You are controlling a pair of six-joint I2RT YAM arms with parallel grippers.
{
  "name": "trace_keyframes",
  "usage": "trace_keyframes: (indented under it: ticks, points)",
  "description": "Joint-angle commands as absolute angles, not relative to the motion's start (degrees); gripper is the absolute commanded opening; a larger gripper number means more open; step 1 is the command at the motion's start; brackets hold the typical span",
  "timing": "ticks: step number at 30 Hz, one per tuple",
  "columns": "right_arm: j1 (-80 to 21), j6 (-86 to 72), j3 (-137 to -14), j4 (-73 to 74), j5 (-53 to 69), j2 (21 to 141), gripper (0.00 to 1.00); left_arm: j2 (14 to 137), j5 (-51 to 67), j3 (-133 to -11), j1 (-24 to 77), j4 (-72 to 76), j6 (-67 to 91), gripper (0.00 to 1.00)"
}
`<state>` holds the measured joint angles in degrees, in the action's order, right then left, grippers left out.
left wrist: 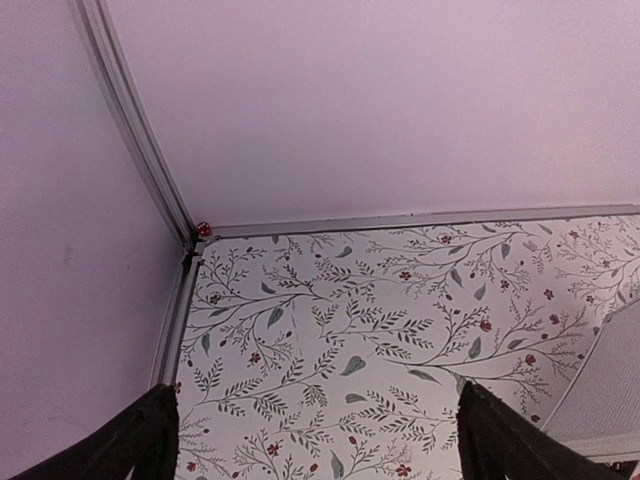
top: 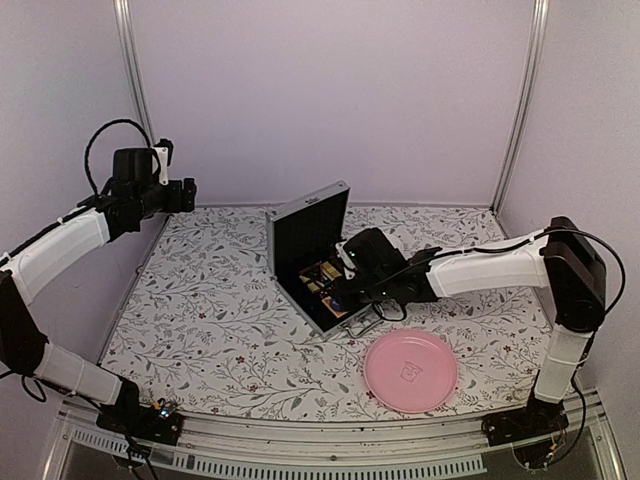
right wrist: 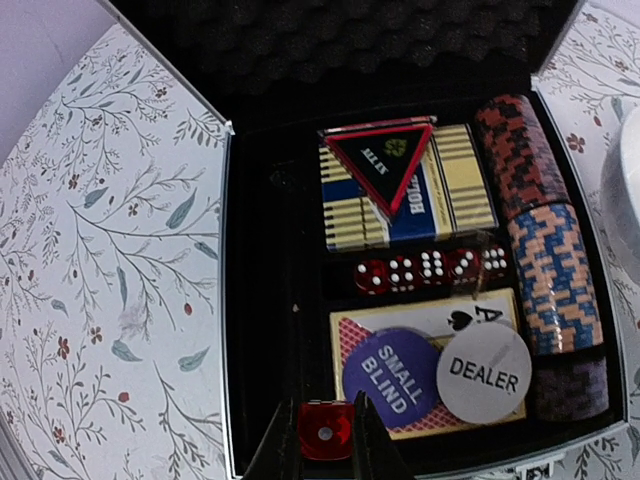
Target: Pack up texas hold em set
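The dice row's open end has room below it, to its left in the top view, so my right gripper will move over that end, lower and release the die point(right wrist: 325, 430).
The silver briefcase point(top: 308, 240) stands open mid-table, lid up, black foam lining. In the right wrist view its tray point(right wrist: 260, 300) holds a card deck point(right wrist: 405, 190) with a triangular black and red button, a row of red dice point(right wrist: 430, 270), a second deck under a purple SMALL BLIND disc point(right wrist: 390, 375) and a white DEALER disc point(right wrist: 485, 373), and stacked chips point(right wrist: 540, 230). My right gripper point(right wrist: 327, 440) is shut on a red die point(right wrist: 325, 430) above the tray's near edge. My left gripper point(left wrist: 315, 440) is open and empty, raised at the far left point(top: 185, 195).
A pink plate point(top: 410, 371) lies near the front right. The case's metal handle point(top: 365, 325) sticks out toward the plate. Enclosure walls and metal posts ring the floral table; a small red object point(left wrist: 204, 229) sits in the far left corner.
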<state>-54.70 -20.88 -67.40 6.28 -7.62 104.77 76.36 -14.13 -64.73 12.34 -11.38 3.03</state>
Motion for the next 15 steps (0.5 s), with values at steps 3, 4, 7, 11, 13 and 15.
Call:
trace_keyframes:
  ticks: [3,4,7,11,13,15]
  points:
    - [-54.8,-18.7,-78.5,8.5,-5.7,112.3,0.04,74.9,-12.0,-66.3,12.6,-11.7,3.8,0.97]
    - [-54.8,-18.6,-79.7,8.9,-5.6,113.3,0.04,74.8,-11.9,-66.3,12.7,-11.7,3.8,0.97]
    - [-54.8,-19.0,-81.8,9.9,-5.7,116.1,0.04,74.7,-11.7,-66.3,12.7,-11.7,4.0,0.97]
    - [-54.8,-19.4,-84.2,12.3,-7.0,119.5,0.05,74.5,-10.7,-66.4,12.6,-11.7,4.3,0.97]
    - [-54.8,-19.6,-84.9,12.7,-7.2,120.5,0.05,74.4,-10.2,-66.4,12.6,-11.7,4.5,0.97]
    - [-54.8,-20.0,-85.4,13.0,-7.3,121.2,0.05,74.4,-10.1,-66.4,12.6,-11.7,4.6,0.97]
